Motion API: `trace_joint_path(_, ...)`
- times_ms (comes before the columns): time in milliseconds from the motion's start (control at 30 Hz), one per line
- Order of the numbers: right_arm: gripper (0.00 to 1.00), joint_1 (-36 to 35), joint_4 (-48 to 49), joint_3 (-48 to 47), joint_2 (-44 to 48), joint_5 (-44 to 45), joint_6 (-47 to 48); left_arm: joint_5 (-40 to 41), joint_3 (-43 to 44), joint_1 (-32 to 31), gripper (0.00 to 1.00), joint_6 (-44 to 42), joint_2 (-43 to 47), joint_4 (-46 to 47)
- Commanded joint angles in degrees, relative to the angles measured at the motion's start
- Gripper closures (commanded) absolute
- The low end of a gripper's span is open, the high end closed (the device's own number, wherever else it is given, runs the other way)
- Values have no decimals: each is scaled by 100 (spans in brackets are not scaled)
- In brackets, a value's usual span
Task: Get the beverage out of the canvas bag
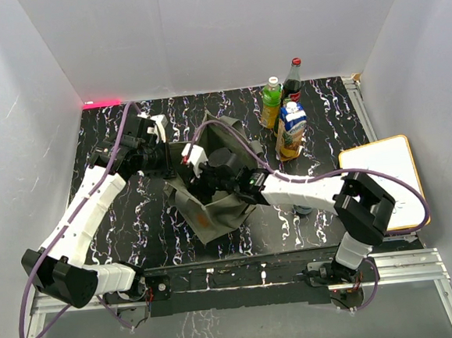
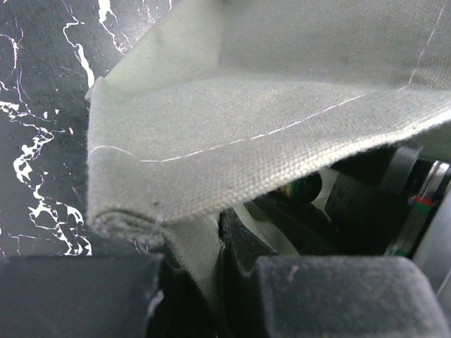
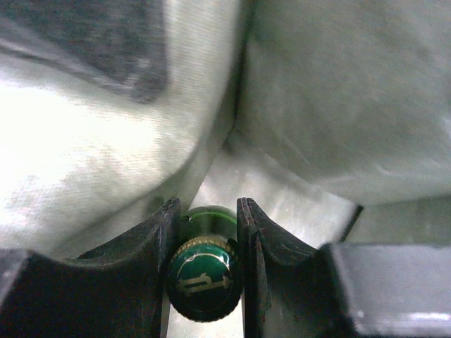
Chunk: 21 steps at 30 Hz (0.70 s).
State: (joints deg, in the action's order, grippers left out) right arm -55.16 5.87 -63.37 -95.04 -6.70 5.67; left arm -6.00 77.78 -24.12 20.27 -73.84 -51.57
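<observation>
My right gripper holds the bottle and will lift it clear, cross right in the top view past the bag's side, then lower and release it on the tabletop [image 1: 289, 168] beside the carton.
The olive-grey canvas bag [image 1: 223, 210] stands at the middle of the black marbled table, its mouth open. My left gripper [image 1: 174, 162] is at the bag's left rim; in the left wrist view it [image 2: 211, 274] is shut on a fold of the fabric [image 2: 268, 155]. My right gripper [image 1: 202, 182] reaches down inside the bag. The right wrist view shows it [image 3: 204, 232] shut on the neck of the beverage [image 3: 203, 278], a dark green bottle with a green and gold cap, between the bag's walls [image 3: 352, 105]. The bottle's body is hidden.
Three drinks stand behind the bag at the back right: a green bottle [image 1: 271, 101], a dark bottle with a red cap [image 1: 292, 81] and a blue and white carton [image 1: 290, 130]. A white board with a wooden edge [image 1: 383, 180] lies at the right.
</observation>
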Motion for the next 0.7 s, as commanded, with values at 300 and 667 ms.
trace_joint_path(300,92,321,-271,-1744,798,1255,-2271,162,218,3,100,451,-25,40)
trace_joint_path(667,92,451,-1121,-2728,1366,1779,-3411,235,324,8,100,399,-141,272)
